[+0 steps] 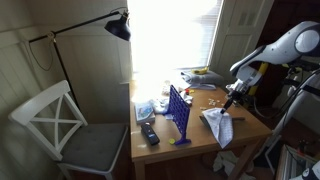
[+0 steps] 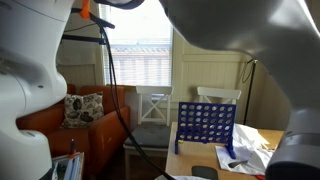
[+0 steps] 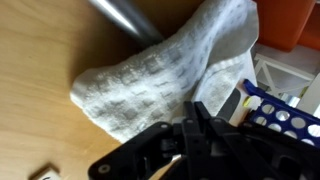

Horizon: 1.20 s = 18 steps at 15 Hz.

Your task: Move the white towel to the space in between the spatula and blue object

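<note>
The towel in the robot's gripper still hangs by the grey rod, so the robot should next move it toward the blue grid and let go of it over the tabletop [image 1: 199, 132] beside the grid.
The white towel [image 1: 220, 126] hangs from my gripper [image 1: 231, 101] over the right part of the wooden table [image 1: 200, 150], its lower end near or on the tabletop. In the wrist view the waffle-textured towel [image 3: 165, 80] fills the middle and my black fingers [image 3: 190, 135] are closed together on its edge. The blue grid-shaped object [image 1: 180, 112] stands upright to the left of the towel; it also shows in an exterior view [image 2: 205, 125] and at the wrist view's right edge [image 3: 285, 112]. A grey metal rod [image 3: 120, 15], perhaps the spatula's handle, lies beyond the towel.
A black flat object [image 1: 148, 133] lies left of the blue grid near the table edge. A white chair [image 1: 60, 125] stands beside the table and a black floor lamp [image 1: 118, 26] leans over it. Small clutter [image 1: 200, 78] sits at the table's far end by the window.
</note>
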Motion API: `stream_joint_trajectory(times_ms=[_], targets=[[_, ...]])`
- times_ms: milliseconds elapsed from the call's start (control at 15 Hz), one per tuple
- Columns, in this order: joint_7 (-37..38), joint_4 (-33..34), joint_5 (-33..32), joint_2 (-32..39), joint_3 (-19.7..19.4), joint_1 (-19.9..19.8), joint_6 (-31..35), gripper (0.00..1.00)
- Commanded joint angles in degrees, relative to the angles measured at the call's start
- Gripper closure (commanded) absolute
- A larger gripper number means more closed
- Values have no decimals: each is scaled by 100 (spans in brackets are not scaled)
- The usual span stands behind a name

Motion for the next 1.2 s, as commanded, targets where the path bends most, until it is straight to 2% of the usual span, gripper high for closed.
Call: stream_joint_trajectory(times_ms=[0,333,467,533,600,867,933,1133], targets=[[-894,-769,-112,-592,59,216,-225,99],[-2375,-2111,375,-1607,134,778,-99,99],[-2669,-2486,636,-1992,114,1070,-75,99],[-2637,-2510,673,-2041,77,1237,41,99],[-2465,-2044,478,-1555,-68,1209,-249,94],[-2495,-2325,520,-1906,-68,1409,-112,94],[-2504,-2338,520,-1912,-81,1406,-108,99],[-2759,-2332,1616,-2048,27,1450,-385,99]])
